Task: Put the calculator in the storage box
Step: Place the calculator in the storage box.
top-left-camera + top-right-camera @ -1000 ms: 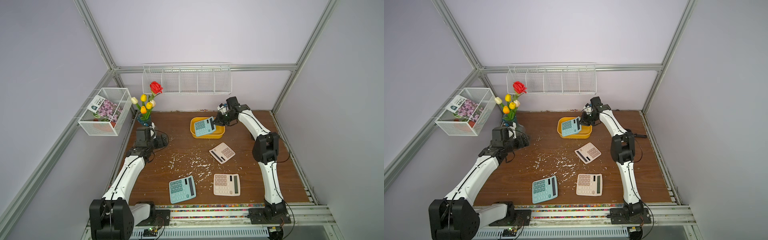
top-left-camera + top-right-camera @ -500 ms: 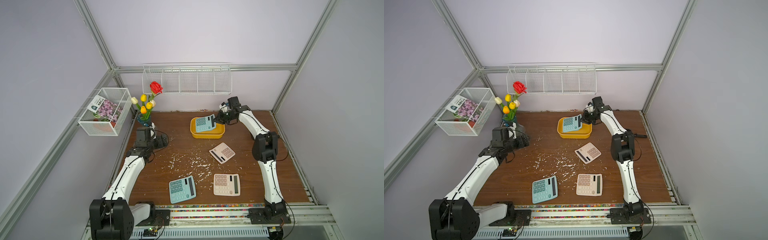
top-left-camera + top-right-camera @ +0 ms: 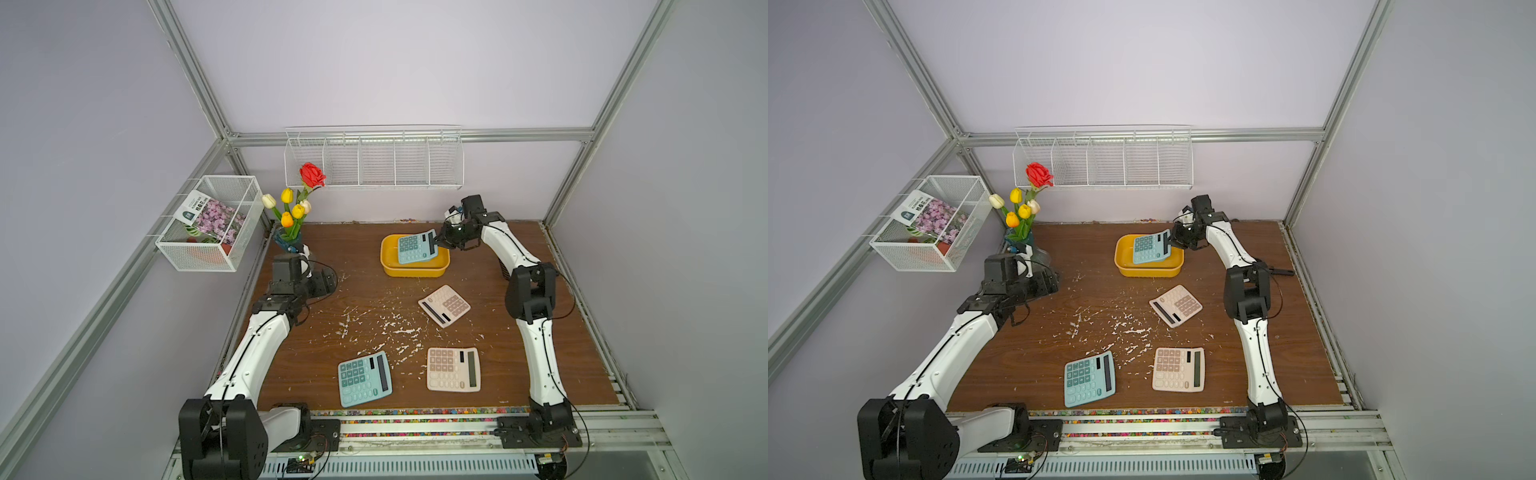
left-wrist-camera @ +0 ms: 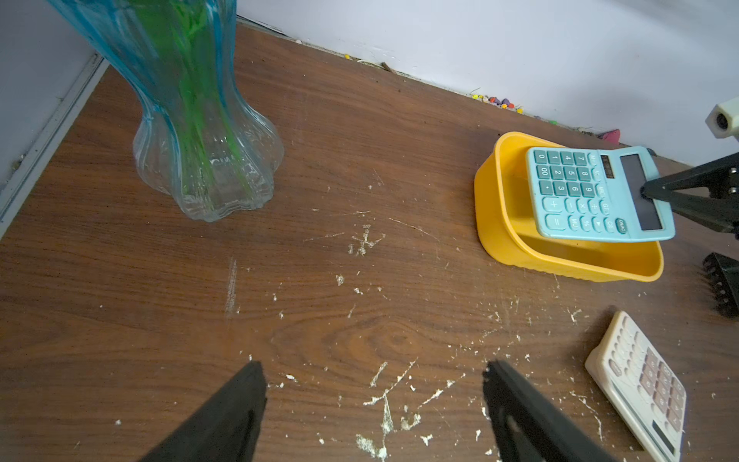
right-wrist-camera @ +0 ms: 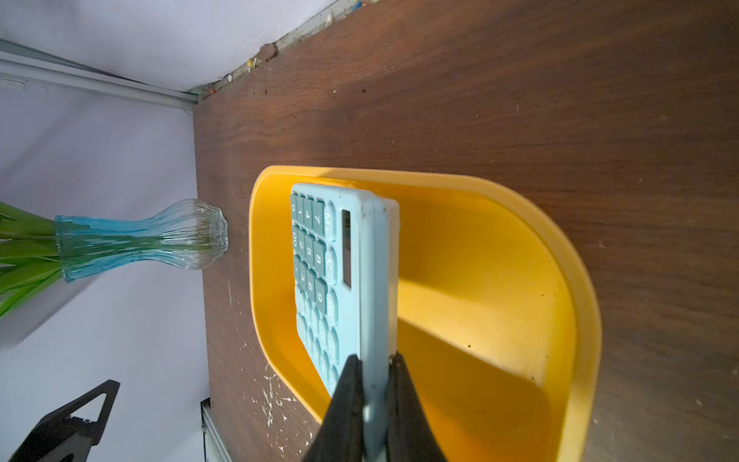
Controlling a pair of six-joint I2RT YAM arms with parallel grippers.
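I should lower the calculator's raised display end past the storage box's rim with my right gripper. I should then let go of it on the bottom of the storage box, which is below the gripper.
A teal calculator (image 3: 415,248) (image 3: 1148,248) hangs tilted over the yellow storage box (image 3: 411,272) (image 3: 1148,271) at the back of the table. My right gripper (image 3: 437,240) (image 5: 375,372) is shut on its display end, which is raised. The key end dips inside the storage box (image 5: 480,280); whether it touches the bottom is unclear. The left wrist view shows the same calculator (image 4: 580,192) above the box (image 4: 496,208). My left gripper (image 3: 324,280) (image 4: 372,366) stands open over bare wood at the left, holding nothing.
Three more calculators lie on the table: teal (image 3: 365,378) and pink (image 3: 453,369) near the front, beige (image 3: 444,305) in the middle. A glass vase (image 3: 291,241) (image 4: 208,160) with flowers stands back left. A mesh basket (image 3: 208,224) and wire rack (image 3: 374,160) hang on the walls.
My right gripper has carried the teal calculator slightly back and right over the box, and it now lies flatter. The left arm has not moved.
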